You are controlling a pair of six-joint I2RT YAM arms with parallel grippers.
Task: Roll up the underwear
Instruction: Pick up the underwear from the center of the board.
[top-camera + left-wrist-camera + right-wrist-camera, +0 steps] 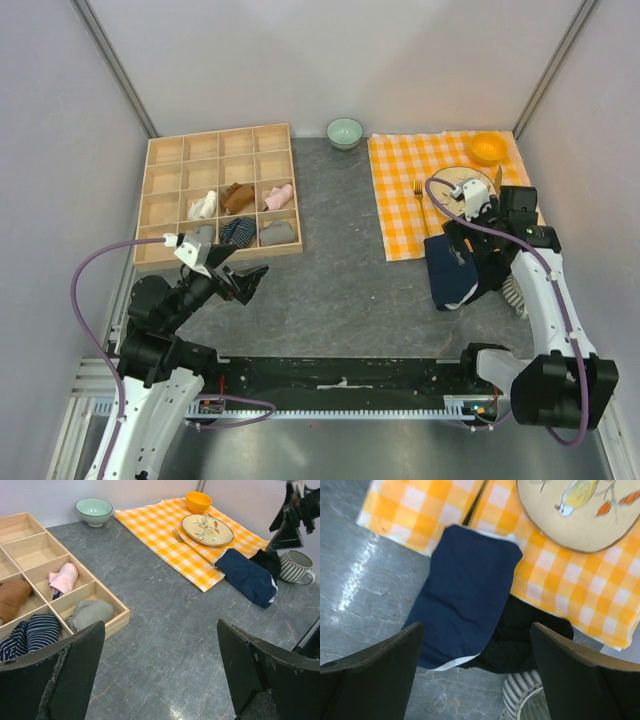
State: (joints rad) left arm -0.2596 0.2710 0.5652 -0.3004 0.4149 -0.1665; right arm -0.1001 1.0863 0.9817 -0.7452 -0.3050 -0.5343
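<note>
My right gripper lowers with open fingers onto the far half of the navy blue underwear [454, 266] [476, 581] next, since that part lies flat and uncovered below it.
The underwear [446, 272] is navy blue with white trim and lies folded into a flat oblong. Its far end rests on the front edge of the orange checkered cloth [400, 190] and its near end on the grey table. It also shows in the left wrist view [247, 576] and the right wrist view [465, 590]. My right gripper [478, 262] hovers open and empty above it. A black fabric piece [520, 635] lies against the underwear's right edge. My left gripper [240, 283] is open and empty over bare table near the tray [160, 624].
A wooden compartment tray [217, 131] at the back left holds several rolled garments. A striped mug [513, 292] stands right of the underwear. A plate [465, 185], a fork [420, 205] and an orange bowl [488, 147] sit on the cloth. A green bowl [345, 131] stands at the back.
</note>
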